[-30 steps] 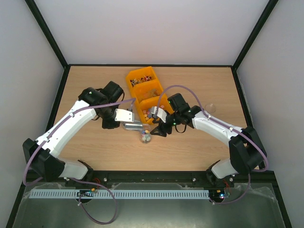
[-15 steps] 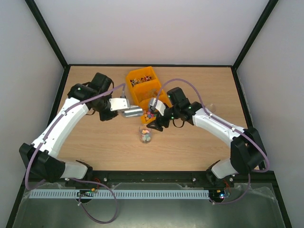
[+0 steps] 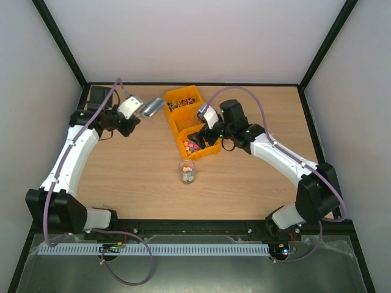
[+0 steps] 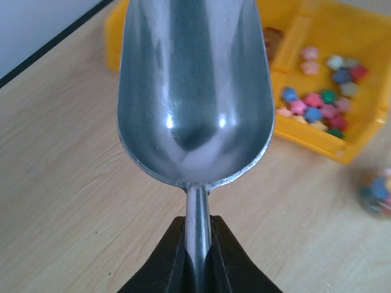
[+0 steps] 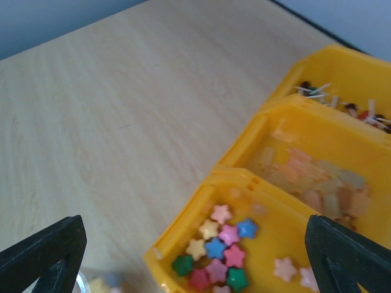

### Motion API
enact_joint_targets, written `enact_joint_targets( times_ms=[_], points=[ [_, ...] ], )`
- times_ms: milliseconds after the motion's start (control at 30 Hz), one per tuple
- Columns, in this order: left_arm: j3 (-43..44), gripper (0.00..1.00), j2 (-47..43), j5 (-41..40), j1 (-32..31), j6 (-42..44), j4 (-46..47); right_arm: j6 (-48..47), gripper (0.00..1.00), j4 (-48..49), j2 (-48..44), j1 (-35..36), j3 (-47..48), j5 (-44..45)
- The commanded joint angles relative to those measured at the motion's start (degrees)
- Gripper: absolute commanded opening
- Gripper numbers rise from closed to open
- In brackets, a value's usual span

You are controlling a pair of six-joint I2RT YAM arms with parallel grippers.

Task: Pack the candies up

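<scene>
I should next lower my left gripper and release the empty scoop on the bare tabletop, below it and to its left in the top view.
The candies point(image 5: 221, 253) are small coloured stars in the near compartment of a yellow bin point(image 3: 183, 125); they also show in the left wrist view point(image 4: 320, 102). More candies fill a small clear jar point(image 3: 187, 172) standing on the table in front of the bin. My left gripper point(image 4: 198, 223) is shut on the handle of a silver scoop point(image 4: 194, 91); the scoop's bowl is empty and hangs left of the bin's far end point(image 3: 151, 107). My right gripper point(image 5: 195, 262) is open and empty, hovering over the near compartment point(image 3: 200, 135).
The bin's middle compartment holds pale orange candies point(image 5: 311, 180), the far one small dark and red ones point(image 5: 342, 101) on white sticks. The jar shows blurred at the lower left of the right wrist view point(image 5: 101, 284). Black-framed walls surround the wooden table point(image 3: 256, 177).
My left arm swung the scoop from beside the jar back and left, past the bin's far end. My right gripper moved from the jar up over the bin's near compartment.
</scene>
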Motion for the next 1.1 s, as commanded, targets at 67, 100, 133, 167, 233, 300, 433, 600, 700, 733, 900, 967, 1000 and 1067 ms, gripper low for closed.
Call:
enact_joint_targets(
  times_ms=[67, 100, 133, 167, 233, 300, 433, 600, 700, 733, 900, 967, 1000, 1067],
  points=[
    [-8.57, 0.02, -1.75, 1.56, 8.05, -13.48, 15.25, 7.53, 0.99, 3.22, -1.41, -2.73, 0.68, 5.32],
    [-9.02, 0.02, -0.67, 1.27, 9.09, -14.30, 15.79, 7.78, 0.99, 2.54, -1.33, -3.32, 0.76, 4.68],
    [-8.94, 0.02, 1.07, 1.11, 10.02, -14.76, 15.72, 7.89, 0.99, 1.89, -1.26, -3.83, 0.91, 4.04],
    [-8.56, 0.02, 3.09, 1.29, 11.04, -15.19, 15.22, 8.12, 0.99, 1.09, -1.24, -4.41, 1.01, 3.26],
    [-7.45, 0.02, 7.56, 2.75, 13.04, -15.70, 14.09, 8.63, 0.99, -0.04, -1.14, -6.01, 1.06, 2.16],
    [-6.88, 0.02, 11.79, 2.91, 14.46, -16.81, 13.83, 9.13, 0.99, -0.98, -1.00, -7.47, 0.85, 1.44],
    [-8.84, 0.02, 16.91, 1.54, 16.53, -19.85, 19.69, 8.49, 0.99, -5.03, 0.05, -10.36, 1.53, 0.35],
    [-9.93, 0.02, 20.90, -1.85, 16.58, -20.65, 27.09, 8.84, 0.99, -9.93, 1.89, -14.77, 3.25, -1.16],
    [-9.42, 0.02, 23.74, -2.33, 16.52, -20.69, 27.98, 10.25, 0.99, -10.45, 2.52, -16.83, 3.26, -0.19],
    [-9.45, 0.02, 24.48, -2.57, 16.39, -20.59, 28.15, 11.00, 0.99, -10.27, 2.54, -17.27, 3.04, 0.13],
    [-11.01, 0.02, 26.54, -5.15, 15.80, -19.54, 29.79, 13.23, 0.99, -10.36, 1.51, -17.92, 2.15, 0.55],
    [-11.60, 0.02, 26.91, -5.91, 15.59, -19.19, 30.33, 11.79, 0.98, -11.44, 1.09, -17.93, 2.15, 0.16],
    [-11.75, 0.02, 27.12, -6.15, 15.47, -19.16, 30.60, 11.16, 0.99, -11.77, 0.91, -17.96, 2.07, 0.05],
    [-12.25, 0.02, 27.60, -6.95, 15.20, -19.12, 30.95, 9.77, 0.99, -12.55, 0.67, -17.96, 2.06, -0.78]
  ],
)
